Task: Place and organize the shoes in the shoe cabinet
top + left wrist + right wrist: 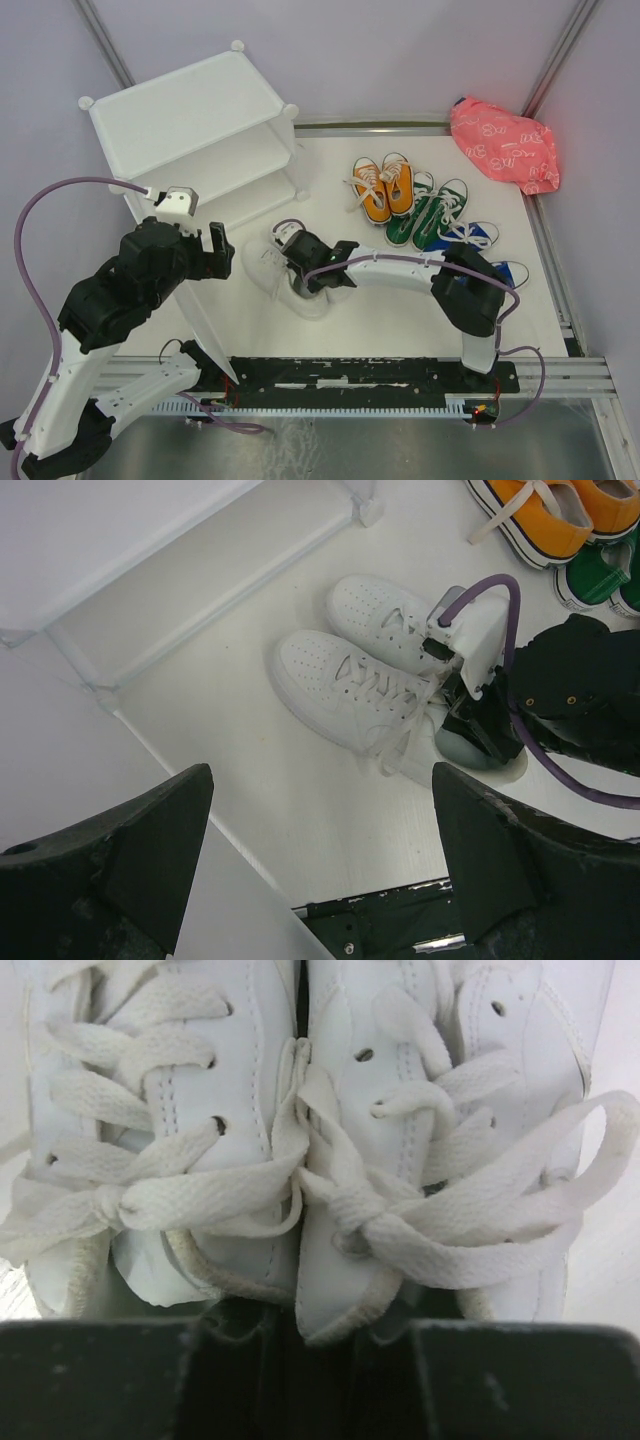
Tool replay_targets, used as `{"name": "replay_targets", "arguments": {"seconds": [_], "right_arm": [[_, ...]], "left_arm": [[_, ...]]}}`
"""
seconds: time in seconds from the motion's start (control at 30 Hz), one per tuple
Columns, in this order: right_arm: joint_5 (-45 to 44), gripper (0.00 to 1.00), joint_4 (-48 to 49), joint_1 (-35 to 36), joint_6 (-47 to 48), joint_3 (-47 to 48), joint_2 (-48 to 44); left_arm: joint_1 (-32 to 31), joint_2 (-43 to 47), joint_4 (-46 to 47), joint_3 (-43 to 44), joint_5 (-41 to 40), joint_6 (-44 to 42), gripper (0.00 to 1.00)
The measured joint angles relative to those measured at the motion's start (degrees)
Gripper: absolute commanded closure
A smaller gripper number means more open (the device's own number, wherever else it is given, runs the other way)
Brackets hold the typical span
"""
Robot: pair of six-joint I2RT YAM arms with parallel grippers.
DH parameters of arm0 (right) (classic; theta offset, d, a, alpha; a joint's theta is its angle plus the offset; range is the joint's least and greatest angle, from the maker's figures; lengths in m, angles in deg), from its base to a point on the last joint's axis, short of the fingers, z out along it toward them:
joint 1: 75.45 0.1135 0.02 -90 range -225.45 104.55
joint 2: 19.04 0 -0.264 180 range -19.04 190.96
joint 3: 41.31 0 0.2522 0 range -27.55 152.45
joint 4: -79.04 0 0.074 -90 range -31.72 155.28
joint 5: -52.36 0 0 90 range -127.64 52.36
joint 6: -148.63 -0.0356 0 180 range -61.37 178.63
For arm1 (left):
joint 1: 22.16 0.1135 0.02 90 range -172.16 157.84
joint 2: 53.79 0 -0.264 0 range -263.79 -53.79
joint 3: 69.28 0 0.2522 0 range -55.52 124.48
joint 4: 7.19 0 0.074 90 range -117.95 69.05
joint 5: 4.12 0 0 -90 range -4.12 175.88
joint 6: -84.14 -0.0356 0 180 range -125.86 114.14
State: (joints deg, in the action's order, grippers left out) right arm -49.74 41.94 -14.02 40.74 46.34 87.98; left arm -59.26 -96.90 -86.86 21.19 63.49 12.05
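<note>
My right gripper goes left in the top view next, brings the white shoes in toes-first, then releases them, since the shoe cabinet's bottom opening stands empty.
The pair of white shoes point(268, 262) stands side by side on the table in front of the shoe cabinet point(190, 110). My right gripper point(308, 276) reaches down onto the heel end of the white shoes point(250, 1110). Its fingers sit inside the two shoe openings, and the right gripper point(330, 1335) is shut on the two inner collars pressed together. My left gripper point(320, 780) hangs open above the table by the cabinet's front corner, holding nothing. The white shoes point(350, 680) and the right gripper point(478, 730) lie beyond it. The orange shoes point(385, 187), green shoes point(435, 213) and blue shoes point(492, 243) sit at right.
A pink patterned bag point(505, 145) lies at the back right corner. The cabinet's inner shelf point(190, 575) faces the table. The black rail point(370, 375) runs along the near edge. Grey walls enclose the table.
</note>
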Motion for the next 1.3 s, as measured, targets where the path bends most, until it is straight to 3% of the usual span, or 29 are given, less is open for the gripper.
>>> {"name": "replay_targets", "arguments": {"seconds": [0.23,0.57,0.93,1.3], "right_arm": [[-0.1,0.97,-4.3,2.7,-1.6,7.6,2.8],[-0.2,0.97,-5.6,3.8,-2.1,24.1,10.2],[-1.7,0.96,-7.5,2.1,-1.8,42.8,26.4],[-1.0,0.93,-5.9,0.2,-2.9,52.7,34.0]], "left_arm": [[0.0,0.3,0.0,0.0,0.0,0.0,0.04],[0.0,2.3,-1.2,0.5,0.0,0.0,0.04],[0.0,2.7,-1.7,1.4,0.0,0.0,0.04],[0.0,3.2,-2.6,1.5,0.0,0.0,0.04]]}}
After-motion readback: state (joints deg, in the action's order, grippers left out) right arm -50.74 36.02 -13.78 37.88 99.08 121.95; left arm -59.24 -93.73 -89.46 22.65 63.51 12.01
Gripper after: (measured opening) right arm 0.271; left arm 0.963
